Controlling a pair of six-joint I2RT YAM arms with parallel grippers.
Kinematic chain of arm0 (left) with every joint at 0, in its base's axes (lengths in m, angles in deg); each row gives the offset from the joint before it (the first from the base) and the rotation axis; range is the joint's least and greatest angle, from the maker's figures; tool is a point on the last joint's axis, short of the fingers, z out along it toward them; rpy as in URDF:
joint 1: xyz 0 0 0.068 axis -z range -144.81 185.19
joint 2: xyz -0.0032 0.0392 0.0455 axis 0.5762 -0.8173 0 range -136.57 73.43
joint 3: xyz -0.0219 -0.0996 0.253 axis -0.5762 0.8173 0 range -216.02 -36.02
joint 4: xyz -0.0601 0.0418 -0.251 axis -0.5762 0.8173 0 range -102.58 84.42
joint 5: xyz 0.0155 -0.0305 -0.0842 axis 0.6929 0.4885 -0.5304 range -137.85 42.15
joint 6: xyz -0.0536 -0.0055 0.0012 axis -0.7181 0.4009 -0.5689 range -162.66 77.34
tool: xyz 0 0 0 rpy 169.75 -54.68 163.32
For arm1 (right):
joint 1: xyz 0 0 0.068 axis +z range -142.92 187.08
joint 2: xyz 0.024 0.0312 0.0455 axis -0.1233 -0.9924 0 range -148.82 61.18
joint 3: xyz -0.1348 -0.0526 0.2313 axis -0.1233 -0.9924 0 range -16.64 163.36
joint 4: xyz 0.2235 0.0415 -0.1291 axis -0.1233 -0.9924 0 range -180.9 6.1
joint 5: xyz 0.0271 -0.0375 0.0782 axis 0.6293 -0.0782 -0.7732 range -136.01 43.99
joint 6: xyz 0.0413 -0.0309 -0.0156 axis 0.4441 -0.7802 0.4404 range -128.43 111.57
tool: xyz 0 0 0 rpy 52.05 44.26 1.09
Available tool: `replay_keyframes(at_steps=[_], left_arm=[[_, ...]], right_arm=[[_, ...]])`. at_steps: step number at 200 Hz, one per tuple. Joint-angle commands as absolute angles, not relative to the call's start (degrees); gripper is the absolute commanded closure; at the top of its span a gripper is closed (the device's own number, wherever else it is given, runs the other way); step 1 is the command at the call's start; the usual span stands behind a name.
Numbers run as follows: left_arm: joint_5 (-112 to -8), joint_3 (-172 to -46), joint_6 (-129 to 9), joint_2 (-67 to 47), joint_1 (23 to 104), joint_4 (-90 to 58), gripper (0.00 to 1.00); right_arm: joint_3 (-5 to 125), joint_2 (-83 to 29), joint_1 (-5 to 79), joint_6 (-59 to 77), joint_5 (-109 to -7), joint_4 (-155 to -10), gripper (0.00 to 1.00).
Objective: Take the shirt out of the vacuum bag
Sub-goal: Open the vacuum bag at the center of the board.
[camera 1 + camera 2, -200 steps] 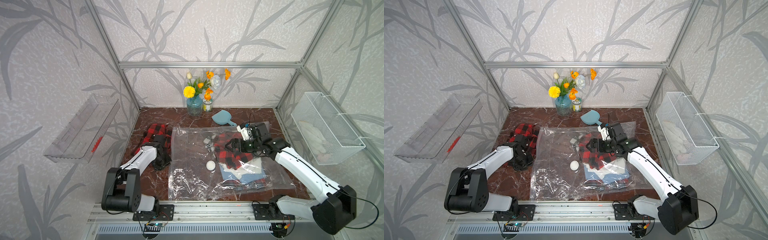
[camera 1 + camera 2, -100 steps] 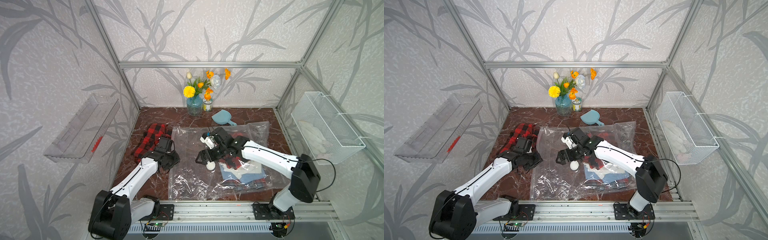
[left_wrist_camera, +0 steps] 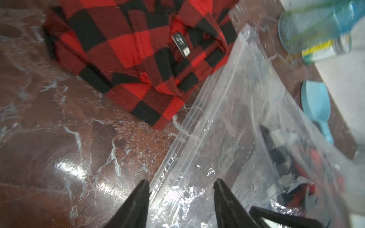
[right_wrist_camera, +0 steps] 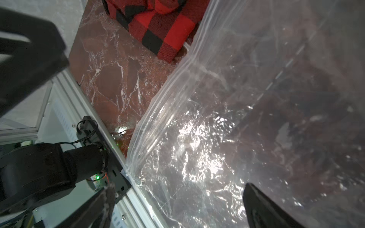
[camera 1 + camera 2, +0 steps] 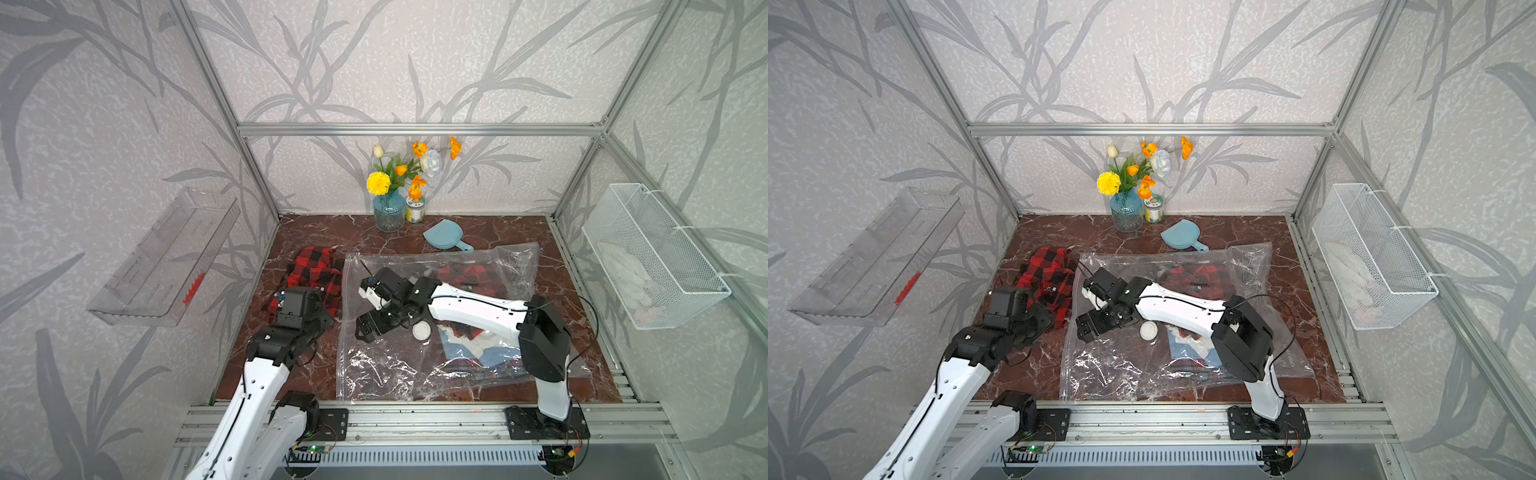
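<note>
Next, my right gripper comes down and across the plastic onto the bag's zip edge to pinch its upper layer, since the layers lie flat together.
The clear vacuum bag lies flat on the marble table, its white valve cap facing up. A red-and-black plaid shirt lies crumpled on the table just outside the bag's left edge. More plaid cloth and blue and white fabric show through the plastic at the bag's right. My left gripper is open and empty over the bag's zip edge, short of the shirt. My right gripper hangs open and empty over the bag's left part, beside the cap.
A blue vase of flowers, a small jar and a blue scoop stand at the back. A wire basket hangs on the right wall and a clear shelf on the left. The metal rail runs along the front.
My left arm drew back from the plaid shirt toward the front and its gripper opened. My right arm swung left across the bag, from the plaid cloth to beside the valve cap, still open.
</note>
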State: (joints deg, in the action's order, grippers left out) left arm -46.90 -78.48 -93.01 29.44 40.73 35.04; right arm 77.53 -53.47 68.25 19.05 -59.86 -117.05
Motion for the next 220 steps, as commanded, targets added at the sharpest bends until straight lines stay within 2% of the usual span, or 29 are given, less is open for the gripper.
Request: replay_keyframes(at_steps=[1, 19, 34, 64, 108, 114, 134, 155, 187, 220], left_arm=[[-47.8, -81.0, -89.4, 29.6, 36.0, 38.2, 0.25], [-47.5, -83.3, -87.5, 30.1, 34.9, 36.3, 0.08], [-48.1, -85.0, -85.9, 29.3, 34.6, 34.4, 0.01], [-50.1, -86.2, -84.6, 26.3, 34.3, 32.8, 0.0], [-49.4, -84.6, -81.7, 28.0, 34.2, 33.9, 0.0], [-49.4, -84.3, -81.3, 28.2, 34.1, 34.1, 0.0], [-49.3, -83.5, -80.5, 28.8, 34.1, 34.4, 0.0], [-49.5, -82.8, -80.1, 29.3, 34.0, 34.0, 0.0], [-49.8, -82.6, -79.4, 29.4, 33.9, 33.9, 0.0], [-51.1, -81.9, -79.0, 29.1, 33.9, 33.1, 0.0]], right_arm=[[82.4, -57.2, 71.6, 18.2, -49.7, -121.6, 0.01], [86.9, -61.1, 74.2, 17.8, -43.8, -123.0, 0.01], [90.8, -64.4, 75.9, 17.5, -38.9, -124.4, 0.01], [100.6, -71.9, 77.3, 16.3, -32.3, -129.5, 0.01], [113.6, -82.1, 78.0, 15.0, -23.8, -140.2, 0.0], [114.7, -83.1, 78.0, 15.0, -22.8, -141.3, 0.03], [116.4, -85.4, 78.0, 14.9, -20.1, -143.0, 0.16], [115.9, -85.5, 77.5, 14.2, -19.7, -142.5, 0.54], [111.4, -80.4, 76.9, 13.8, -19.3, -140.0, 1.0], [101.8, -69.4, 76.6, 13.6, -21.3, -133.8, 1.0]])
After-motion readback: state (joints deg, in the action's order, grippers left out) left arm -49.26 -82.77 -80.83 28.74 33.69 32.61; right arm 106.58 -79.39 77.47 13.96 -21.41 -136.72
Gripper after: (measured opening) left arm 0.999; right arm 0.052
